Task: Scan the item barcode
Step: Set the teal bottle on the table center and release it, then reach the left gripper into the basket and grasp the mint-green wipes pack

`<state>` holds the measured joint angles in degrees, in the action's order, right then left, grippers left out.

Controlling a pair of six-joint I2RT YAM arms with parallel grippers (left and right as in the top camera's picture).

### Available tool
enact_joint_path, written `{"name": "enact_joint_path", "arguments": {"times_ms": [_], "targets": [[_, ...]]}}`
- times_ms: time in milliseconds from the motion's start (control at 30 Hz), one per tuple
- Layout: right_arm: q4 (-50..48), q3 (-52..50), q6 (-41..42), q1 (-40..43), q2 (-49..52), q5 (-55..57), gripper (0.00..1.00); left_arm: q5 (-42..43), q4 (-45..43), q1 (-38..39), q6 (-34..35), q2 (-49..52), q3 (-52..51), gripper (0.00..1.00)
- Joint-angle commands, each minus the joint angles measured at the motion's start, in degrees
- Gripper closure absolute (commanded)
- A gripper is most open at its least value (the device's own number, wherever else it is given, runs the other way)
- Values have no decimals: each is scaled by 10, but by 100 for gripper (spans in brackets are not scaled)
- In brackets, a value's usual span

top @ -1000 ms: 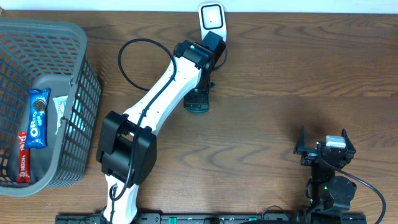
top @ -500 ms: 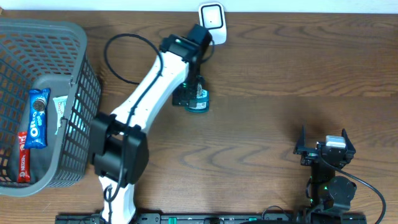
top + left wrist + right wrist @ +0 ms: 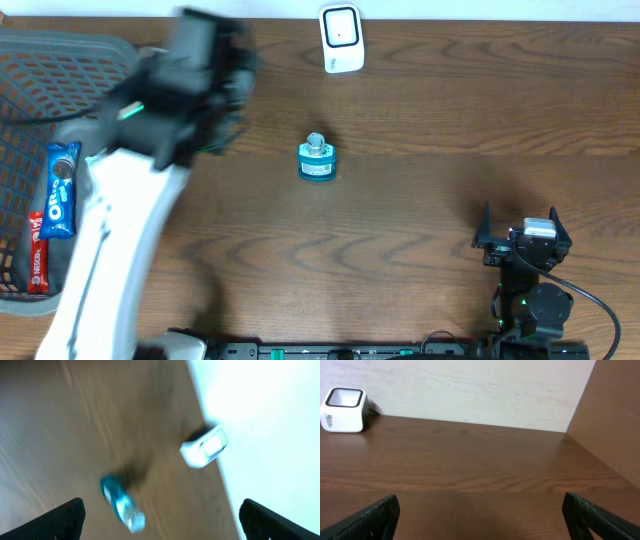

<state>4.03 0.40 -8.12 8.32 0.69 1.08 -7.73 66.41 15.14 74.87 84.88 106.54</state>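
I will swing my empty left gripper to the left in the overhead view and down beside the Oreo packet.
The item, a small teal bottle with a silver cap, stands free on the wooden table in front of the white barcode scanner. My left gripper is a blur at the upper left, near the basket and well away from the bottle. In the left wrist view its fingers stand wide apart around my left gripper, open and empty, with the bottle and scanner blurred ahead. My right gripper rests at the lower right, open with nothing between its fingers; the scanner shows far off.
A grey mesh basket stands at the left edge, holding a blue Oreo packet and a red packet. A brown cardboard wall bounds the table's right side; a pale wall runs behind the scanner.
My left gripper opened and let go of the teal bottle, then swung fast to the left toward the basket. The bottle stays standing below the scanner. The right arm has not moved.
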Motion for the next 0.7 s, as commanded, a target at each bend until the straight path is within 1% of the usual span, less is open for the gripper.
{"name": "enact_joint_path", "arguments": {"times_ms": [0,133,167,267,333,400,467,500,600,667], "targets": [[1,-1,4,-5,-3,3,1,-52,18,-80,-115,-69,14,2],[1,-1,4,-5,-3,3,1,-54,54,-216,-117,-113,14,2],[1,-1,3,-5,-3,3,1,-54,63,-251,-129,-115,14,2],[1,-1,4,-5,-3,3,1,-54,91,-346,-178,-103,13,2],[1,-1,4,-5,-3,3,1,-54,95,-395,-234,-84,9,2],[1,-1,4,-5,-3,3,1,-54,90,-424,-305,-59,5,2],[1,-1,4,-5,-3,3,1,-44,90,-439,-360,-28,5,2],[1,-1,4,-5,-3,3,1,-32,90,-443,-391,-11,5,2],[1,-1,3,-5,-3,3,1,6,85,-450,-456,40,5,2],[1,-1,4,-5,-3,3,1,43,76,-452,-528,77,5,2]]}}
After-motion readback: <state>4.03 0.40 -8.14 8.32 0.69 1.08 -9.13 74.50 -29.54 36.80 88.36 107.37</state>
